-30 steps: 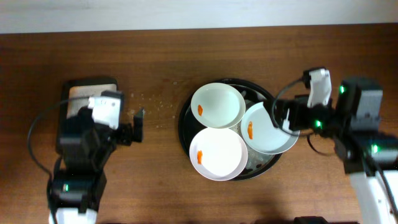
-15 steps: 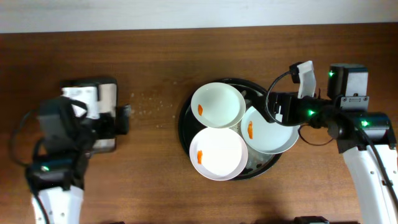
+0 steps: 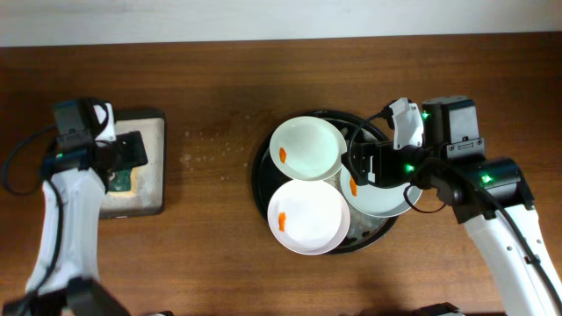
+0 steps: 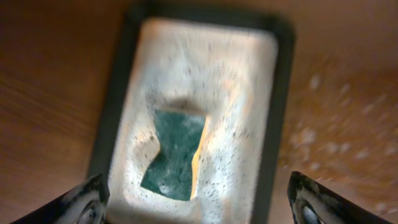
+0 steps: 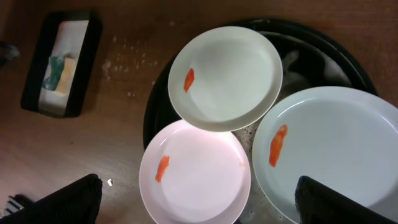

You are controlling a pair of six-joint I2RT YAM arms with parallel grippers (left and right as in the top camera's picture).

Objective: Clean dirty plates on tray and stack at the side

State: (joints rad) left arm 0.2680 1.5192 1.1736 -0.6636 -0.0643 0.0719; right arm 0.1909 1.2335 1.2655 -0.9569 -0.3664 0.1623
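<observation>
Next, my left gripper moves down into the small rectangular tray, open fingers astride the green-and-yellow sponge (image 3: 123, 183) (image 4: 174, 152). It then closes on it, since orange smears are still on the plates.
Three white plates, each with an orange smear, lie on the round black tray (image 3: 260, 180): a back-left plate (image 3: 306, 147), a front plate (image 3: 309, 217) and a right plate (image 3: 386, 195). My right gripper (image 3: 364, 167) hovers open over the right plate's left edge. In the right wrist view its fingers (image 5: 199, 205) spread wide above the front plate (image 5: 196, 171), with the back plate (image 5: 225, 78), right plate (image 5: 329, 149) and tray rim (image 5: 348, 56) in sight. My left gripper (image 3: 123, 158) is open and empty above a green-and-yellow sponge (image 4: 174, 152).
The sponge lies in a small rectangular dark tray (image 3: 151, 189) with a pale lining at the table's left; the tray also shows in the left wrist view (image 4: 273, 93) and the right wrist view (image 5: 37, 81). Crumbs or drops (image 3: 211, 140) speckle the wood between the two trays.
My left arm has swung left and back, bringing its gripper over the small tray and sponge. My right gripper has moved left, over the right plate. The plates have not moved.
</observation>
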